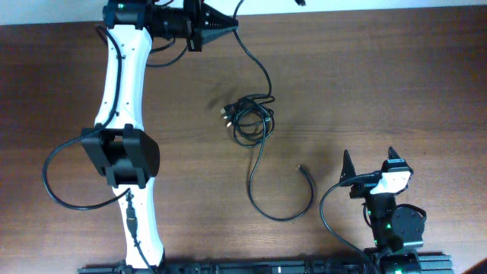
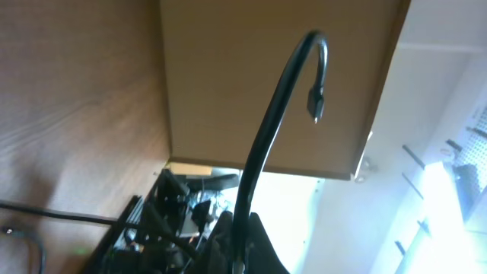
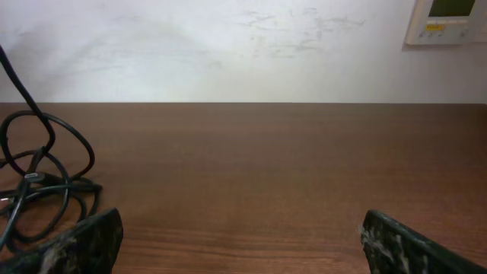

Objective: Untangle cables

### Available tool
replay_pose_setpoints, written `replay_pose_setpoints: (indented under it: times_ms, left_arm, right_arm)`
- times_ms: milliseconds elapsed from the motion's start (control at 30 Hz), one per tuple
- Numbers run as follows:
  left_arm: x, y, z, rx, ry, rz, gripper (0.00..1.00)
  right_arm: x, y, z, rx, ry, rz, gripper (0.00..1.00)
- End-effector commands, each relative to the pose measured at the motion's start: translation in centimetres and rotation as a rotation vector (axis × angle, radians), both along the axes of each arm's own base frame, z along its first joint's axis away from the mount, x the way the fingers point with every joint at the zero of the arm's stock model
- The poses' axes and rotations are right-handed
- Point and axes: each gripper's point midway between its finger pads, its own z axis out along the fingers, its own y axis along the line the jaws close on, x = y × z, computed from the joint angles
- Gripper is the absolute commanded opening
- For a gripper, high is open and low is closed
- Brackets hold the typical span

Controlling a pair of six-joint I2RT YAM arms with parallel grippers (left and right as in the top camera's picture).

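Note:
I will pull the tangled piece of cable up and outward with my left gripper. Then I will lower it to the bare table below it, to its left in the overhead view, to release.
A small tangle of thin black cables [image 1: 249, 118] lies mid-table. One strand runs up from it to my left gripper [image 1: 226, 27] at the table's far edge, which is shut on that cable. In the left wrist view the held cable [image 2: 262, 144] rises from between the fingers [image 2: 242, 255] and ends in a small plug [image 2: 316, 103]. Another strand loops down from the bundle to a free plug end [image 1: 302, 168]. My right gripper [image 1: 369, 164] is open and empty at the front right. Its wrist view shows the bundle [image 3: 42, 179] at far left, beyond its fingers [image 3: 240, 236].
The left arm [image 1: 122, 114] stretches across the left side of the wooden table [image 1: 396, 76]. Its thicker black wire [image 1: 57, 183] loops out at the left. The right arm's base [image 1: 396, 224] sits at the front right edge.

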Motion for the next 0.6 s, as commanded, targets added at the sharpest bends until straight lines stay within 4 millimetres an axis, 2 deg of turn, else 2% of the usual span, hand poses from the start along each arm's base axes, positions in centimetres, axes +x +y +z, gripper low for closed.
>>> replay_pose_setpoints:
  times_ms: [0,67,133,167,200,267,333,467,500,533,567]
  left_arm:
    - [-0.3,0.1,4.6,-0.043,-0.004,-0.025,0.00]
    - [-0.2,0.1,6.7,-0.044,-0.015,-0.025,0.00]
    - [0.3,0.1,10.8,-0.047,-0.153,-0.001,0.00]
    - [0.4,0.0,12.0,-0.051,-0.217,0.013,0.00]
    - [0.5,0.1,14.3,-0.064,-0.340,0.043,0.00]
    - [0.6,0.4,18.9,-0.122,-0.694,0.135,0.00]
    - [0.7,0.9,20.7,-0.156,-0.830,0.198,0.00]
    - [2.2,1.5,20.6,-0.155,-0.753,0.273,0.00]
    - [2.2,1.7,21.4,-0.170,-0.816,0.295,0.00]
    - [1.7,1.9,21.8,-0.168,-0.958,0.290,0.00]
    - [1.1,1.8,21.3,-0.142,-1.091,0.247,0.00]
  right_arm:
    - [0.0,0.0,-0.3,0.003,0.005,-0.004,0.97]
    - [0.0,0.0,-0.3,0.003,0.005,-0.004,0.98]
    - [0.0,0.0,-0.3,0.003,0.005,-0.004,0.98]
    - [0.0,0.0,-0.3,0.003,0.005,-0.004,0.98]
    - [0.0,0.0,-0.3,0.003,0.005,-0.004,0.97]
    - [0.0,0.0,-0.3,0.003,0.005,-0.004,0.98]
    - [0.0,0.0,-0.3,0.003,0.005,-0.004,0.98]
    - [0.0,0.0,-0.3,0.003,0.005,-0.004,0.98]
    - [0.0,0.0,-0.3,0.003,0.005,-0.004,0.98]
    - [0.0,0.0,-0.3,0.003,0.005,-0.004,0.98]
    - [0.0,0.0,-0.3,0.003,0.005,-0.004,0.97]
